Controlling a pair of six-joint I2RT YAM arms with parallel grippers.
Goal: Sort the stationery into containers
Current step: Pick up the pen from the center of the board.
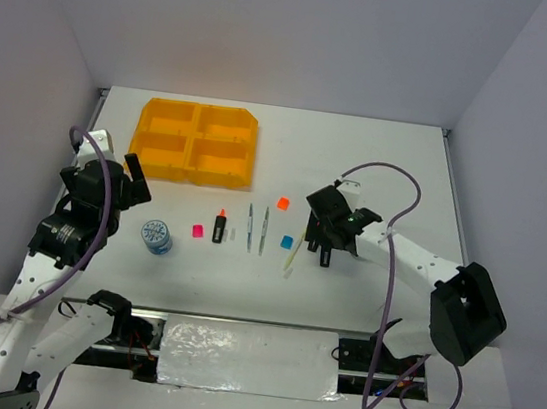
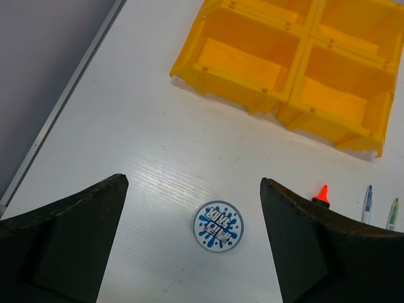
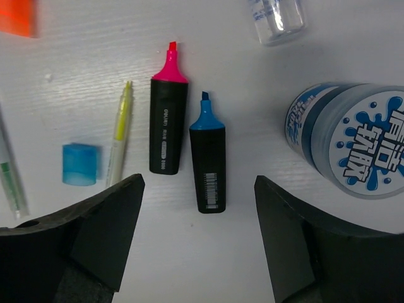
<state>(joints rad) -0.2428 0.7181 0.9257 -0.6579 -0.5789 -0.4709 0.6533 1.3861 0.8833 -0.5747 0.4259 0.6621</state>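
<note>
My left gripper should next swing past the thin pens and go down around the blue square [image 3: 81, 164], because that is below it and far to its right in the top view.
The orange-yellow four-compartment tray [image 1: 196, 142] [image 2: 290, 53] stands at the back left. My left gripper [image 1: 134, 178] [image 2: 194, 181] hangs open above a round grey-blue jar [image 1: 156, 237] [image 2: 218, 225]. In the right wrist view my right gripper [image 3: 197, 183] [image 1: 320, 246] is open over two uncapped black markers lying side by side, one with a pink tip [image 3: 168, 120] and one with a blue tip [image 3: 208, 161]. The blue one's butt end lies between the fingertips, untouched. A pale stick [image 3: 118, 136], a blue square [image 3: 81, 164], another jar [image 3: 353, 136] and a clear bottle [image 3: 276, 19] lie around them.
On the table's middle lie an uncapped marker [image 1: 219, 226] with an orange tip, a pink square [image 1: 197, 230], two thin pens [image 1: 249, 227] [image 1: 265, 229] and an orange square [image 1: 283, 204]. Grey walls close the table at the back and both sides.
</note>
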